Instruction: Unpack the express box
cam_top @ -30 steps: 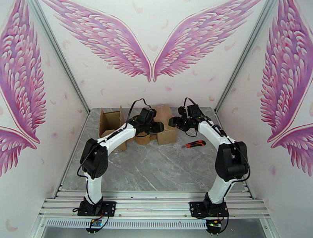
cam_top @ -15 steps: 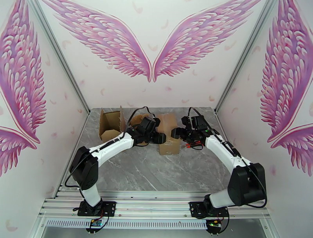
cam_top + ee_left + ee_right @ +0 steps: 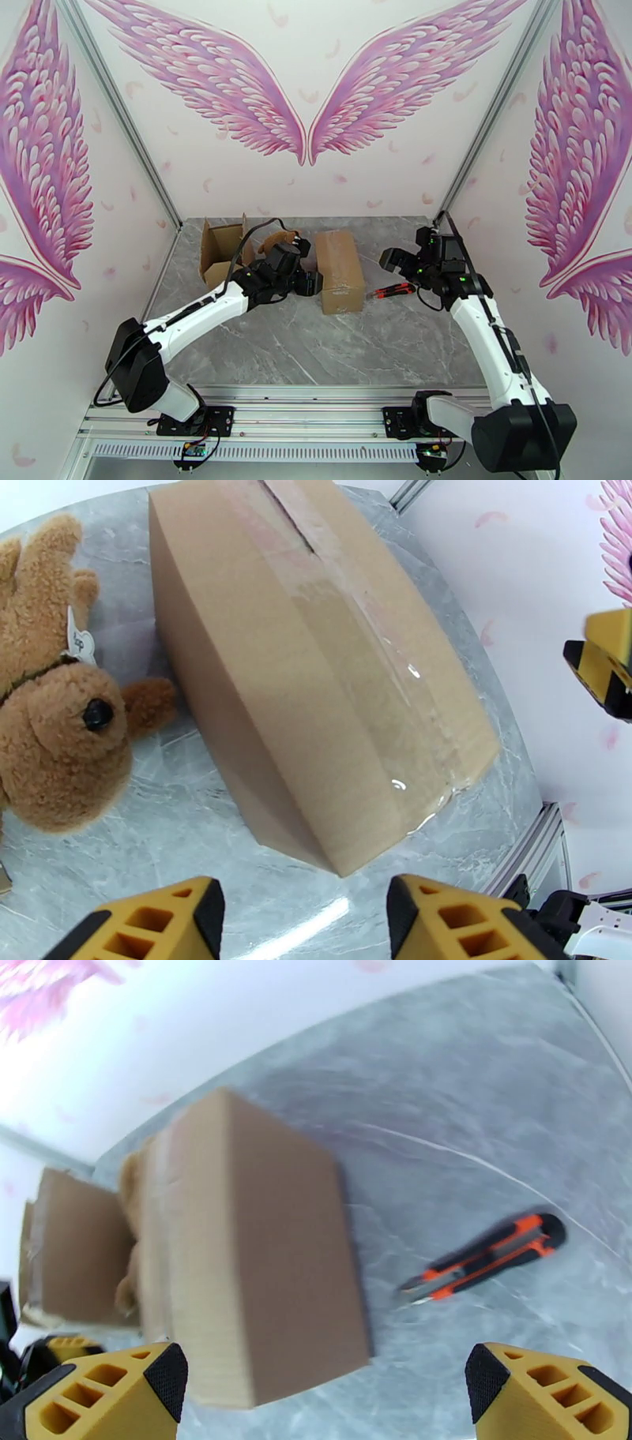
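Note:
Clear tape still covers the box's seam, so my right gripper should lower next, fingers astride the utility knife's orange and black body, and close.
The express box (image 3: 340, 270), brown cardboard with clear tape along its top seam, lies shut on the grey table; it also shows in the left wrist view (image 3: 316, 661) and the right wrist view (image 3: 253, 1252). My left gripper (image 3: 310, 282) sits low at the box's left side, its yellow fingers (image 3: 150, 922) apart and empty, the box just beyond them. My right gripper (image 3: 393, 259) hangs to the right of the box, well apart from it, its fingers (image 3: 545, 1390) spread wide and empty.
A brown plush bear (image 3: 278, 238) (image 3: 55, 717) lies just left of the box. An open empty carton (image 3: 225, 253) stands at the back left. An orange and black utility knife (image 3: 393, 290) (image 3: 486, 1256) lies right of the box, under my right gripper.
The box has come down flat onto the table. My right gripper opened wide and pulled away to the right. The left arm stretched out lower, staying beside the box.

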